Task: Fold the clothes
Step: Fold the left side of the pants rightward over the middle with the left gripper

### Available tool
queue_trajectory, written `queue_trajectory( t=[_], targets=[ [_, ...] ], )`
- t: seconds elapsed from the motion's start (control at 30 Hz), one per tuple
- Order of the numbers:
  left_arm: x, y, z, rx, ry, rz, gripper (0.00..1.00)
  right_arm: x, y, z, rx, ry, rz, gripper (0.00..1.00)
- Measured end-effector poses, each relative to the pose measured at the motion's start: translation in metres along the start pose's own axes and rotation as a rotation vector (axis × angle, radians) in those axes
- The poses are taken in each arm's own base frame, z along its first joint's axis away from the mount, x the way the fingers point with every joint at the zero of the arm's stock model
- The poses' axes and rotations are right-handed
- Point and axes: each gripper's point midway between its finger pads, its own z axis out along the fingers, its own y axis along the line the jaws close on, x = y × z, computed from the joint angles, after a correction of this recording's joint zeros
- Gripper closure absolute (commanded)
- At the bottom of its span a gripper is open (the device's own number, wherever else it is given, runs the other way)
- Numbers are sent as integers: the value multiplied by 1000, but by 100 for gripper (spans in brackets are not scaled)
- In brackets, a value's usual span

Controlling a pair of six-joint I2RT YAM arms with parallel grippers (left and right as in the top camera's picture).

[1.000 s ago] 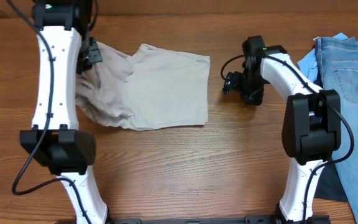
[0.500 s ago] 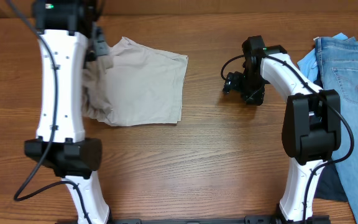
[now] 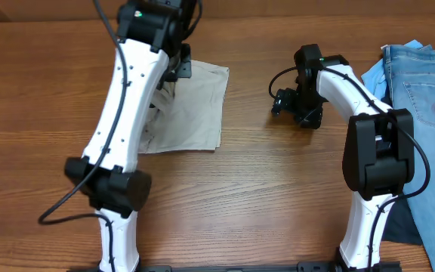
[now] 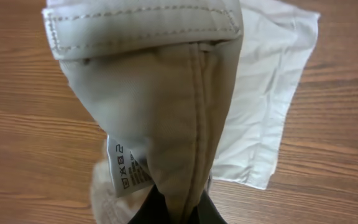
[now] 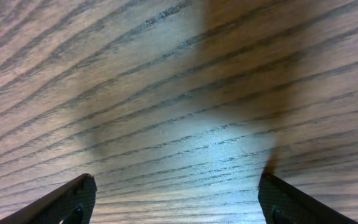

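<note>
The shorts' flat panel lies below my left gripper toward the right in the overhead view, so next my left gripper will move down to that side and let go of the bunch of fabric.
Pale beige shorts lie partly folded on the table left of centre. My left gripper is shut on a bunch of their fabric near the far edge and holds it lifted. In the left wrist view a stitched pocket flap and a white care label hang in front of the gripper, with the rest of the shorts flat below. My right gripper hangs open and empty over bare wood; its fingers stand wide apart. Blue denim jeans lie at the right edge.
A light-blue piece pokes out beside the jeans, and a dark piece lies under them near the right arm's base. The wooden table shows bare between the arms.
My left arm has swung to the right, carrying the held part of the shorts over the rest of them, so the garment is narrower. The right arm has not moved.
</note>
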Motion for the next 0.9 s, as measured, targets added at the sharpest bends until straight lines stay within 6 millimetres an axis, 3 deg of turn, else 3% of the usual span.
queue_trajectory(
  t=[0.23,0.6,0.67,0.77,0.8,0.9],
  targets=[
    [2,-30,53,8,89,34,96,1,-1,0,4,3,1,12],
    [6,-50,88,26,142,53,91,1,-1,0,5,3,1,12],
    [5,-56,91,47,143,53,82,1,-1,0,5,4,1,12],
    [6,-61,92,76,148,54,53,2,-1,0,7,6,2,12],
    [6,-63,91,83,151,54,39,2,-2,0,8,7,2,12],
    [7,-66,91,102,158,65,35,2,-3,0,12,8,3,12]
  ],
)
